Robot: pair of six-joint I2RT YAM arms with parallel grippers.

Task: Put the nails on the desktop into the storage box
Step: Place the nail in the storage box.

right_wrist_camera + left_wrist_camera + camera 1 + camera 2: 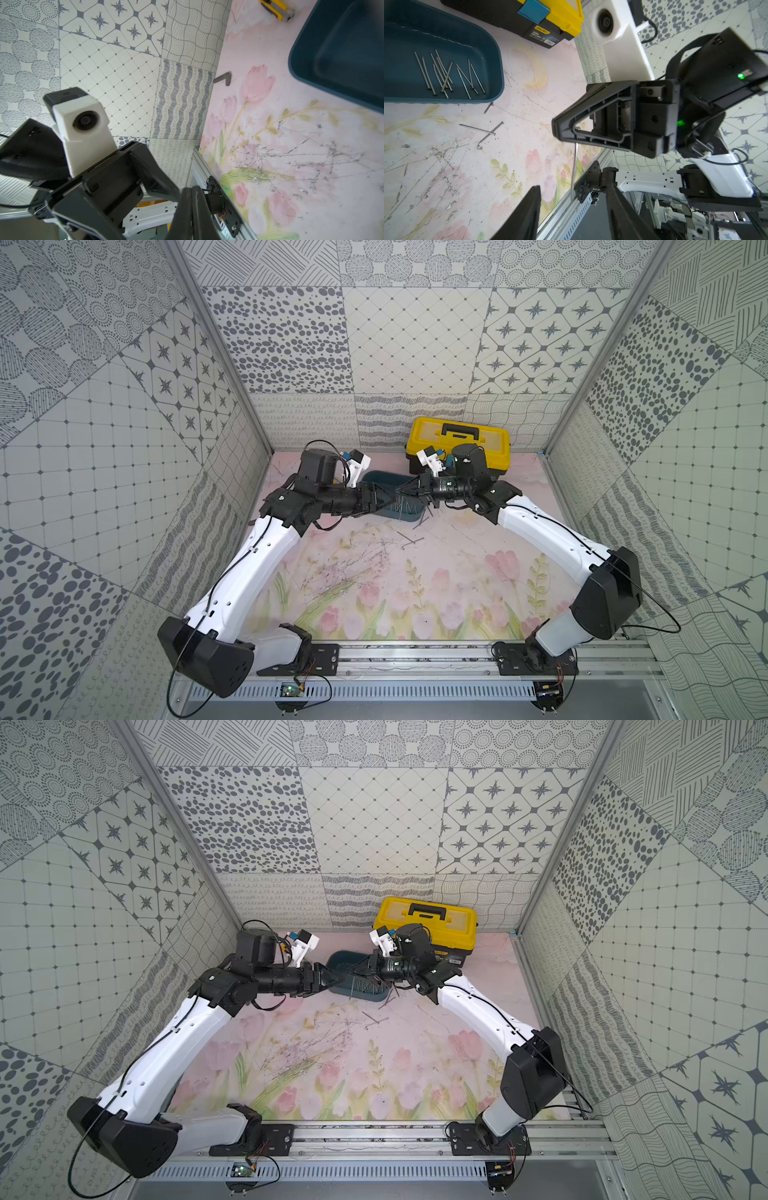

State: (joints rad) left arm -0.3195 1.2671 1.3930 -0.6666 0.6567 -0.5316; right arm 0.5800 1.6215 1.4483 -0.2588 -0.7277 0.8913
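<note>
The open top of the box is lower and further outward than the robot's right gripper, so the gripper will next move outward, tilt downward, lower the nail into the teal storage box (382,479) (352,52) and let go of it.
The teal storage box (382,479) (345,963) sits at the back middle of the tulip-printed desktop (415,585). In the left wrist view several nails (446,74) lie inside the box (500,68). Two crossed nails (477,129) (409,541) and one by the box's corner (488,107) lie on the desktop. Both grippers meet tip to tip above the box's front. My right gripper (401,491) (556,131) (192,189) is shut on a nail (574,166) that hangs from its tip. My left gripper (388,501) (573,187) stands open around that nail's lower end.
A yellow-and-black toolbox (457,439) (550,20) stands against the back wall right behind the box. A dark L-shaped bar (223,79) and a small yellow tool (276,10) lie near the left wall. Patterned walls enclose three sides; a metal rail (415,655) runs along the front.
</note>
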